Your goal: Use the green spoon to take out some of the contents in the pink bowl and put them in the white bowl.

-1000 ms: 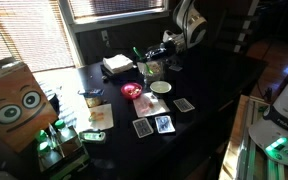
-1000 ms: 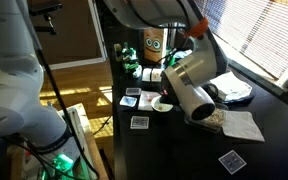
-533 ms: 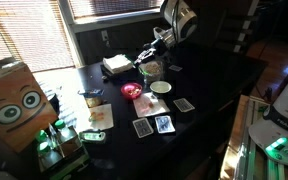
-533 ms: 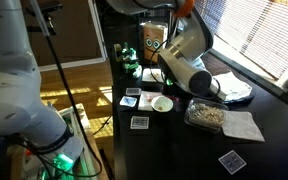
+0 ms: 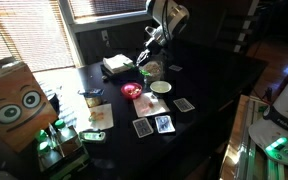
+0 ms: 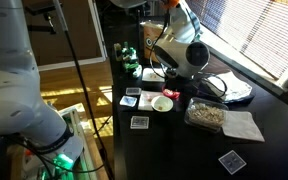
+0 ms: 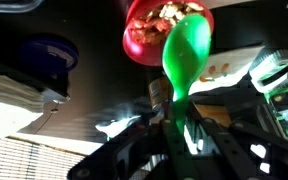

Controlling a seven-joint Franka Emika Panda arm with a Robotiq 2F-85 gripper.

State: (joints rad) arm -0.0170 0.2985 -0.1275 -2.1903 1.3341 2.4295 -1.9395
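Note:
The green spoon will go down beside the pink bowl (image 7: 142, 42) next, onto the bare table by the glass container (image 7: 89, 14), and my gripper will release it there because that part of the table is clear.
In the wrist view my gripper (image 7: 176, 126) is shut on the handle of the green spoon (image 7: 188, 52). The spoon's blade reaches forward over the near rim of the pink bowl (image 7: 142, 42), which holds light crumbly contents. In an exterior view the gripper (image 5: 143, 63) hangs above the table, behind the pink bowl (image 5: 132, 91) and the white bowl (image 5: 161, 88). The two bowls sit side by side, and both also show in an exterior view: the white bowl (image 6: 162, 103) and, right behind it, the pink bowl (image 6: 170, 94). The white bowl is out of the wrist view.
A clear glass container (image 5: 152, 70) stands just under the arm, a square white stack (image 5: 117, 64) behind it. Playing cards (image 5: 154, 125) lie in front of the bowls. A cardboard box with eyes (image 5: 14, 100) stands at the table's end. A blue object (image 7: 49, 52) is near the stack.
The arm has moved a little sideways and down and the wrist has turned, so the gripper with the spoon now sits nearer the pink bowl. The bowls have not moved.

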